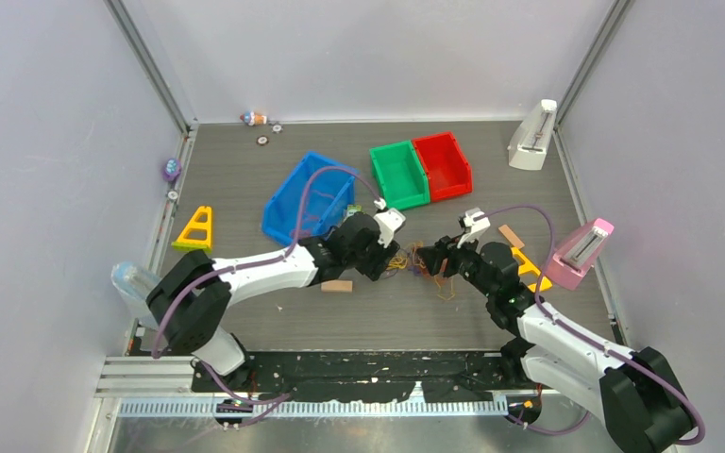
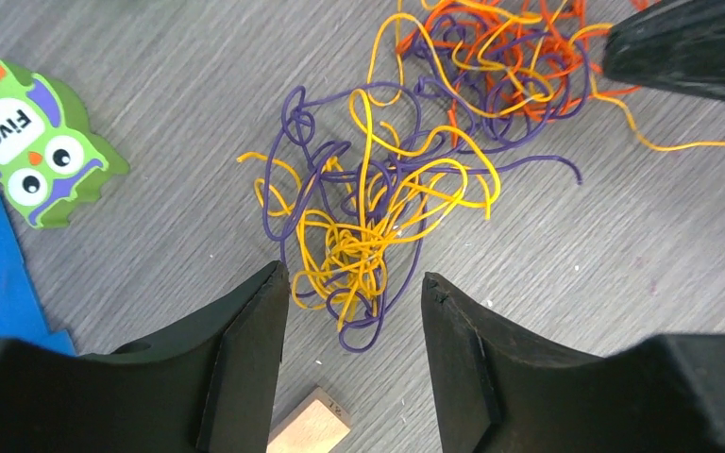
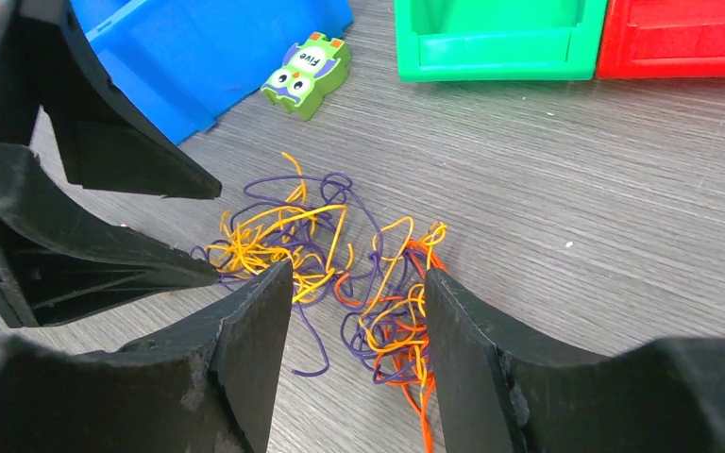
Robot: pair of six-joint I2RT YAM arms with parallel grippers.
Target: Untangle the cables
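My left gripper lowers onto the bunched yellow pieces of cable at the clump's near end next and closes there. Its open fingers already stand either side of them.
The cables (image 1: 420, 266) lie in one tangle on the table between my two grippers. In the left wrist view the near clump is yellow and purple (image 2: 370, 226) and the far clump is mostly orange-red (image 2: 510, 47). My left gripper (image 2: 354, 283) is open, its jaws standing either side of the near end of the yellow-purple clump. In the right wrist view my right gripper (image 3: 359, 283) is open over the orange-red, yellow and purple clump (image 3: 401, 330). The left gripper's fingers (image 3: 104, 226) show at its left.
A blue bin (image 1: 307, 193), a green bin (image 1: 399, 175) and a red bin (image 1: 444, 165) stand behind the tangle. A green owl piece (image 2: 28, 142) lies left of the cables. A wooden block (image 2: 310, 427) lies under my left gripper. White and pink stands are at right.
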